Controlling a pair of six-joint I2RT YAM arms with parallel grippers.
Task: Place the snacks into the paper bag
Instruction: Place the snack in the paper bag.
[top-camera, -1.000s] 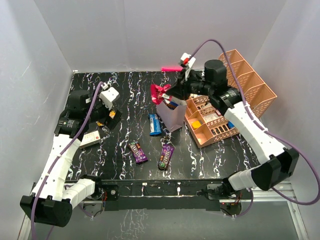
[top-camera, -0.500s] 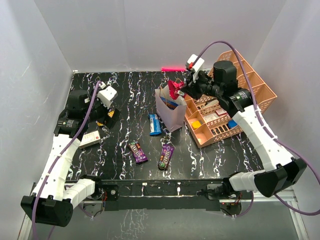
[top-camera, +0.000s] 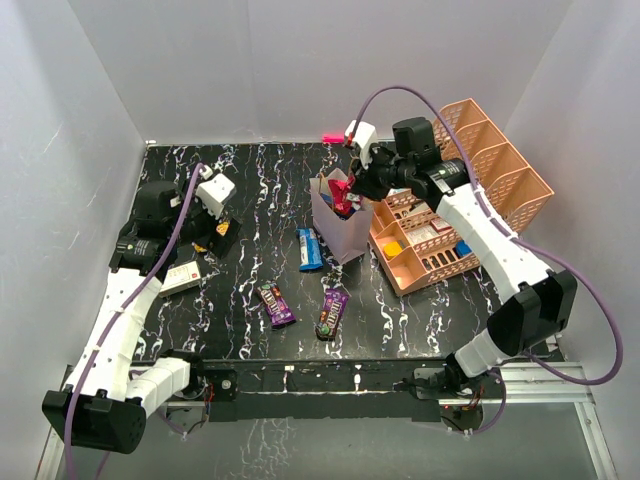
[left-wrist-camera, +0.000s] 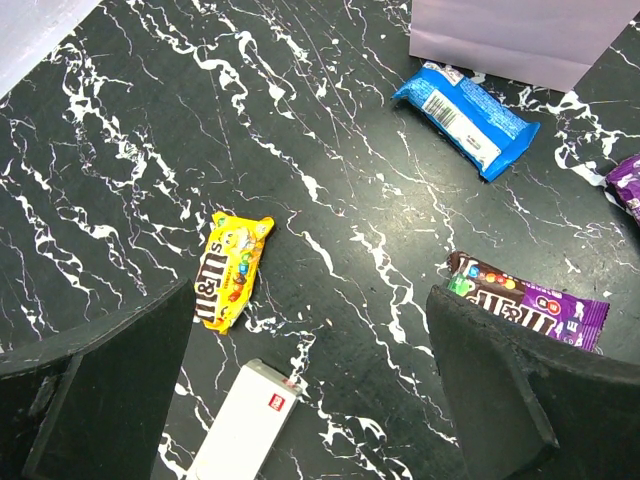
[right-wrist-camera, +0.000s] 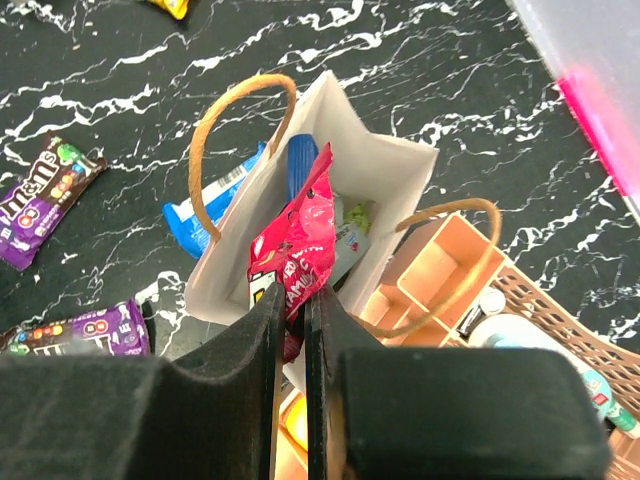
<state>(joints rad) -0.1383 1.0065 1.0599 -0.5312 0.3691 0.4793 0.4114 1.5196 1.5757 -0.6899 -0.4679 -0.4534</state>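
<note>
The red-pink packet still sticks out above the bag's rim, so the right gripper will move down, to the left in the top view, into the bag's opening (top-camera: 338, 197) (right-wrist-camera: 342, 222) and let go of the packet.
The pale paper bag (top-camera: 340, 225) with tan handles stands upright mid-table; it also shows in the right wrist view (right-wrist-camera: 370, 170). My right gripper (top-camera: 352, 192) is shut on a red-pink packet (right-wrist-camera: 300, 250) and holds it in the bag's open mouth, above snacks inside. A blue packet (top-camera: 309, 249) lies left of the bag. Two purple-brown packets (top-camera: 277, 303) (top-camera: 332, 312) lie nearer the front. My left gripper (top-camera: 212, 228) is open and empty above a yellow packet (left-wrist-camera: 232, 270) and a white box (left-wrist-camera: 240, 425).
A salmon-pink mesh organiser (top-camera: 460, 200) with small items stands right of the bag, touching it. A pink strip (top-camera: 333, 137) lies at the back wall. White walls enclose the black marbled table (top-camera: 240, 175).
My right gripper has moved down, bringing the red-pink packet into the bag's mouth. The left arm has hardly moved.
</note>
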